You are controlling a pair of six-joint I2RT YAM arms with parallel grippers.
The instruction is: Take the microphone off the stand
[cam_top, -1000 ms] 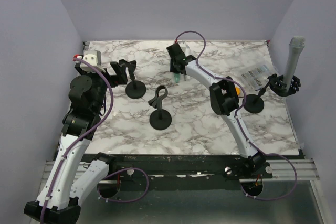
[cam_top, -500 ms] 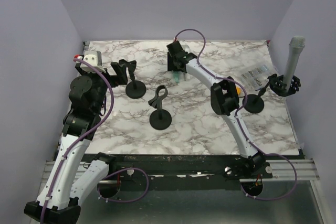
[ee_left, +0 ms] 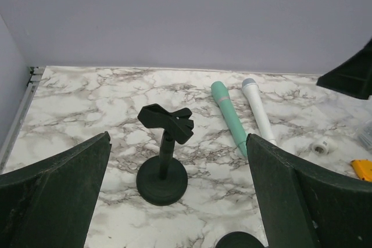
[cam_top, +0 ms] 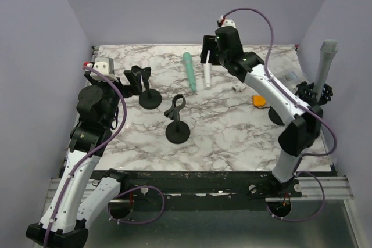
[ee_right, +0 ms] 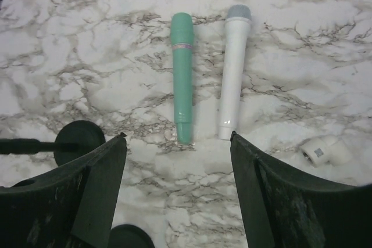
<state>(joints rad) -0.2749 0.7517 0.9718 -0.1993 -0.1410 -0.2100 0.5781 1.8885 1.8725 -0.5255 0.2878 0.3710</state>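
Observation:
The right gripper swings sideways next and turns onto the grey microphone's handle below its head (cam_top: pixel 322 69), as that stands to the gripper's right in the top view.
A grey microphone (cam_top: pixel 325 65) stands upright in the clip of a black stand (cam_top: pixel 313 94) at the table's right edge. It shows in neither wrist view. My right gripper (cam_top: pixel 210 51) is open and empty, raised over the back middle of the table. In its wrist view (ee_right: pixel 177 137) it hangs just short of a green microphone (ee_right: pixel 182 74) and a white microphone (ee_right: pixel 233 68), which lie side by side. My left gripper (cam_top: pixel 128 81) is open and empty at the left. In its wrist view (ee_left: pixel 177 201) it faces an empty clip stand (ee_left: pixel 164 143).
Two empty black clip stands (cam_top: pixel 150 98) (cam_top: pixel 176 129) stand left of centre. The green (cam_top: pixel 189 71) and white (cam_top: pixel 207 74) microphones lie at the back middle. A small white piece (cam_top: pixel 237 87) and a yellow item (cam_top: pixel 259 101) lie right of them. Walls close in on the left, back and right.
My right arm has lifted up and back from low over the two lying microphones, its elbow swinging right. Both microphones now show uncovered. The left arm has not moved.

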